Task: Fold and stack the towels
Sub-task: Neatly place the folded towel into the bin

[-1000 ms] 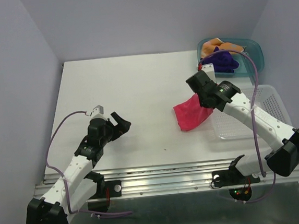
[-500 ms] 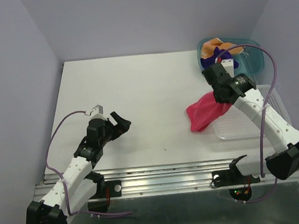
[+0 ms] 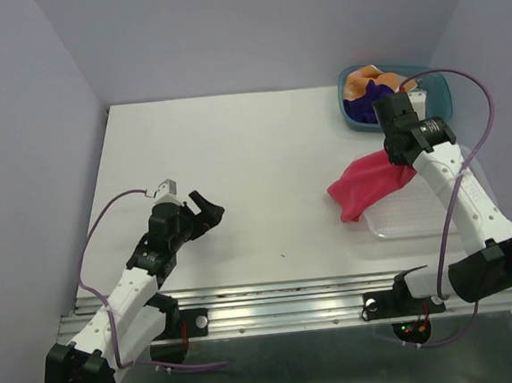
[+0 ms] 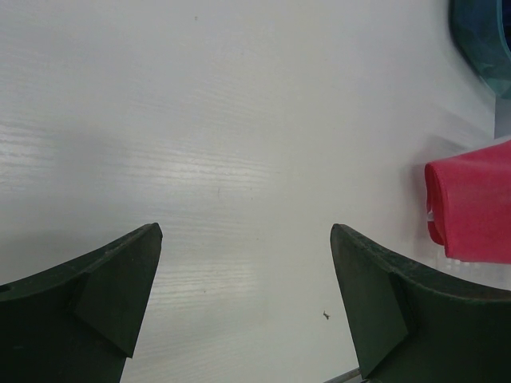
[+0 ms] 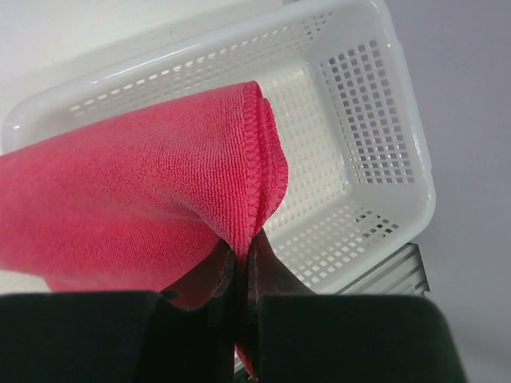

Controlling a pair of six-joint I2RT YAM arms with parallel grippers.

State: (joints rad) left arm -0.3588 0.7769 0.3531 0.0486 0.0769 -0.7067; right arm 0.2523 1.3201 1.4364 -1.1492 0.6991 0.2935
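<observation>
The pink-red towel (image 3: 368,186) hangs past the basket's rim, so I will move my right gripper to the right in the top view, down into the mesh basket, and release the towel.
My right gripper (image 3: 400,156) is shut on the folded pink-red towel (image 3: 368,186) and holds it in the air over the left rim of the white mesh basket (image 3: 470,173). In the right wrist view the towel (image 5: 144,199) hangs from the gripper (image 5: 243,259) above the basket (image 5: 351,144). The dark purple towel (image 3: 364,102) and the orange dotted towel (image 3: 367,79) lie crumpled in the teal bin (image 3: 440,95) at the back right. My left gripper (image 3: 206,212) is open and empty above the bare table at the near left; its wrist view shows the pink-red towel (image 4: 475,203) far right.
The white table (image 3: 235,157) is walled by pale purple panels at the back and sides. A metal rail (image 3: 292,300) runs along the near edge by the arm bases. The teal bin's corner (image 4: 483,40) shows in the left wrist view.
My right gripper has carried the pink-red towel to the right and toward the back, from the table's middle right to over the basket's rim. The left arm has not moved.
</observation>
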